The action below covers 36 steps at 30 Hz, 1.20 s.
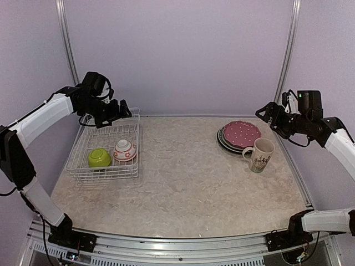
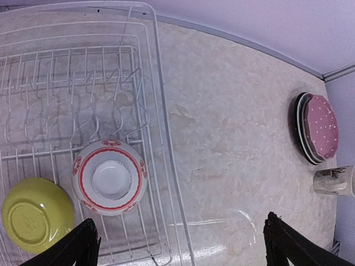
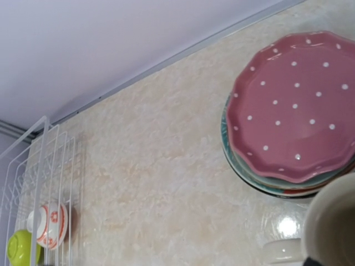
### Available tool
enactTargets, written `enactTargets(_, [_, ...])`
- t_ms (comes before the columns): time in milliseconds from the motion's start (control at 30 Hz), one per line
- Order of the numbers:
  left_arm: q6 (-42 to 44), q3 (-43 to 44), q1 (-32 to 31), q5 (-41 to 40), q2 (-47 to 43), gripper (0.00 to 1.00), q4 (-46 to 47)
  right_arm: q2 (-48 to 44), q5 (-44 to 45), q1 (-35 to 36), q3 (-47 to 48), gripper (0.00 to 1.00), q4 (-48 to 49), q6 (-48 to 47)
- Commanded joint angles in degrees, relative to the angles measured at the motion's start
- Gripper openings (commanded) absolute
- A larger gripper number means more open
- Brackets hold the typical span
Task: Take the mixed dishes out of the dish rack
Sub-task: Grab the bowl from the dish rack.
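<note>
My left gripper lowers its open fingers astride the bowl's foot ring next, since the white-and-red bowl lies below it upside down, this narrow part facing up.
The white wire dish rack stands at the left. It holds a lime-green bowl and a small white-and-red bowl, both upside down at its near end. My left gripper hovers above the rack's far end, open and empty. The left wrist view shows the rack, both bowls and my gripper. At the right, a pink polka-dot plate tops a stack of plates, with the cream printed mug beside it. My right gripper hangs above the stack, apparently open and empty.
The rack's upright plate slots hold nothing. The right wrist view shows the plate stack, the mug's rim and the far rack. The marble tabletop ends at a purple back wall.
</note>
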Motion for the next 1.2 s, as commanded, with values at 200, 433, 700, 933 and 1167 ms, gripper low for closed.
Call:
enactTargets(200, [4.31,6.61,2.35,-6.67,11.78,0.93,-12.9,-1.66,-1.74,-0.35,0.1,0.95,-0.84,-4.83])
enactTargets(433, [6.27,7.86,2.31,-5.49,16.4,0.89,-12.61,0.2,-4.14,1.95,-0.12,0.98,2.1,-6.53])
enactTargets(700, [6.79,10.06,2.01,-4.04,20.75,0.87,-13.46,4.7,-1.71,8.44,1.02,0.98,4.45,-7.16])
enactTargets(933, [7.31,11.89,2.05,-6.38,23.67,0.84,-14.67,7.81,-0.63,11.91,2.07,0.98,5.56,-7.12])
enactTargets(1167, [7.53,12.93,1.68,-6.48,26.11,0.81,-15.42,9.67,-0.91,12.99,2.7,0.98,6.31,-7.03])
